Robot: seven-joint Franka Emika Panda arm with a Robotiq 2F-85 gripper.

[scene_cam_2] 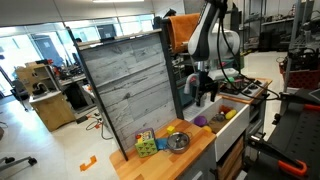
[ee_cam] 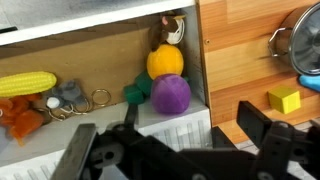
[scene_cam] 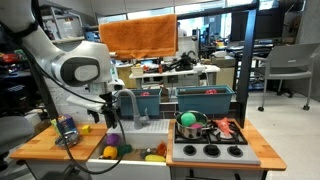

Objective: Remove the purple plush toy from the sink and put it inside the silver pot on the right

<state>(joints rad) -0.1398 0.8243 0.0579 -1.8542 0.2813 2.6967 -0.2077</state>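
Note:
My gripper will go down around the purple plush toy (ee_cam: 171, 95) in the sink next, because the toy is lined up below its open fingers.
The purple plush toy (ee_cam: 171, 94) lies in the white sink (ee_cam: 100, 122), next to a yellow ball (ee_cam: 165, 62) and against the sink's wall. It also shows in both exterior views (scene_cam: 113, 138) (scene_cam_2: 200, 120). My gripper (ee_cam: 175, 140) is open and empty. It hangs above the sink near the toy without touching it, beside the grey faucet (scene_cam: 130, 100). It shows in both exterior views (scene_cam: 108, 118) (scene_cam_2: 205, 88). The silver pot (scene_cam: 190, 125), with green inside, stands on the stove to the right of the sink. It is out of the wrist view.
A yellow corn (ee_cam: 28, 83), a green toy (ee_cam: 137, 90) and rings (ee_cam: 100, 98) also lie in the sink. A small metal pot with blue (ee_cam: 303, 42) and a yellow cube (ee_cam: 284, 99) sit on the wooden counter beside the sink. Teal bins (scene_cam: 205, 100) stand behind.

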